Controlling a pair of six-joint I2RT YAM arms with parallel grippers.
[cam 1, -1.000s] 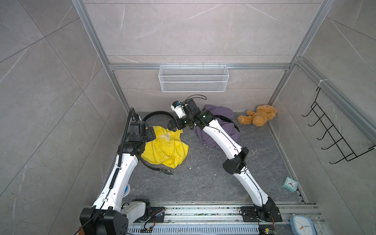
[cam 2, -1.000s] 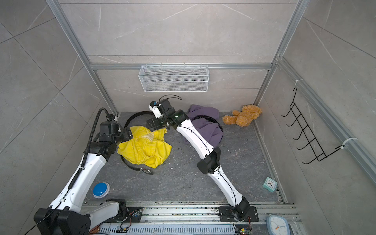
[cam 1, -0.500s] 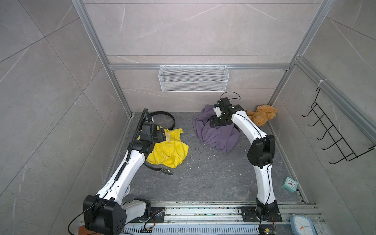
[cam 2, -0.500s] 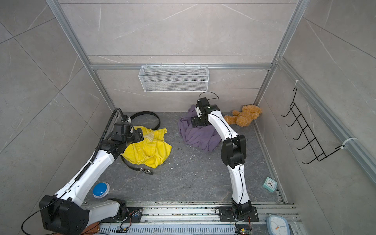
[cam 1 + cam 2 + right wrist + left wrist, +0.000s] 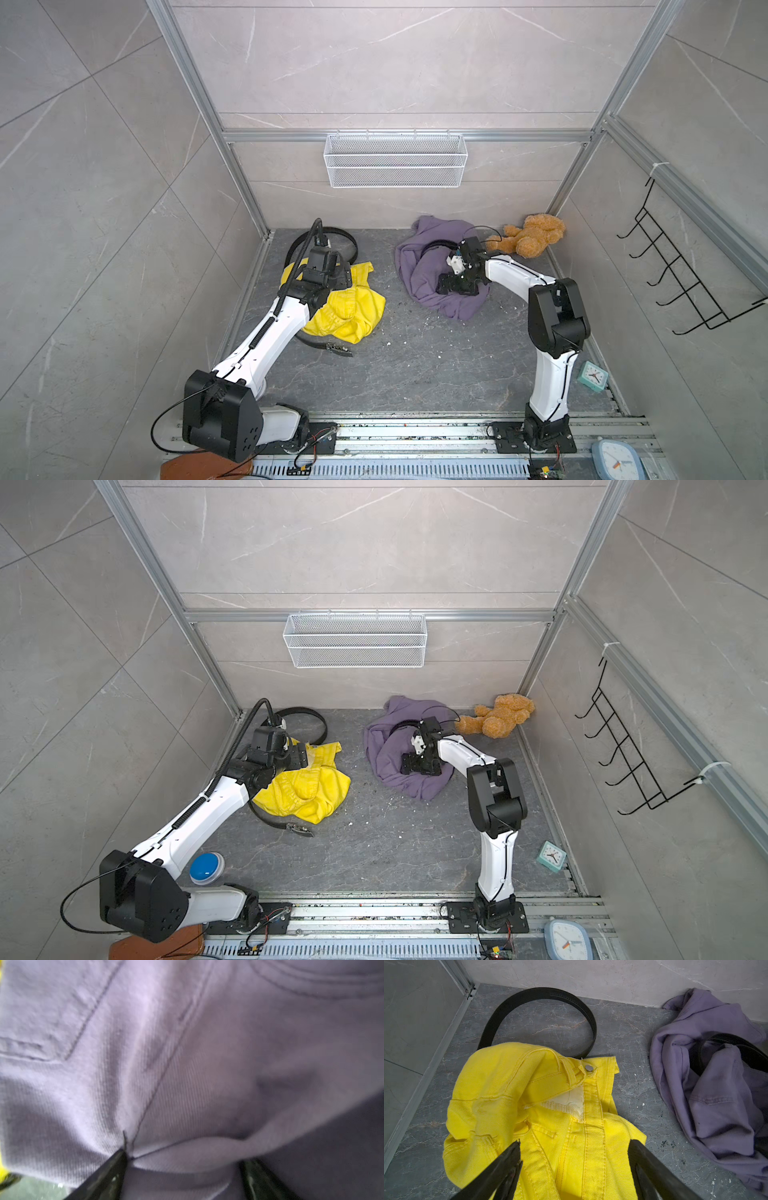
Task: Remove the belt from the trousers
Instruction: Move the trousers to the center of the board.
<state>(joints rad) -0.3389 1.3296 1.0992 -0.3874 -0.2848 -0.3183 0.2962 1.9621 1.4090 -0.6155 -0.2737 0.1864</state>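
The black belt curves beside the teddy bear. My right gripper should next lift off the purple fold and come down onto the black belt's side [image 5: 453,243] by the teddy bear.
Yellow trousers [image 5: 353,307] [image 5: 307,787] [image 5: 550,1105] lie crumpled at the left of the floor. A black belt [image 5: 349,239] [image 5: 318,717] [image 5: 542,995] loops out behind them, and its buckle end [image 5: 338,348] lies in front. My left gripper [image 5: 343,277] [image 5: 300,756] [image 5: 574,1145] hovers open over the yellow cloth and holds nothing. Purple trousers [image 5: 419,266] [image 5: 386,750] [image 5: 716,1095] [image 5: 187,1043] lie further right, with a second black belt [image 5: 434,245] [image 5: 737,1041] in them. My right gripper [image 5: 451,286] [image 5: 415,766] [image 5: 182,1157] is down on them, open, with a purple fold between its fingers.
A white wire basket [image 5: 395,166] hangs on the back wall. A teddy bear [image 5: 532,239] sits in the back right corner. A small teal clock [image 5: 592,376] stands by the right wall under a black hook rack [image 5: 681,282]. A blue button [image 5: 206,868] lies by the left arm's base.
My right arm swung from the yellow trousers to the right and came down on the purple ones. My left arm moved in over the yellow trousers.
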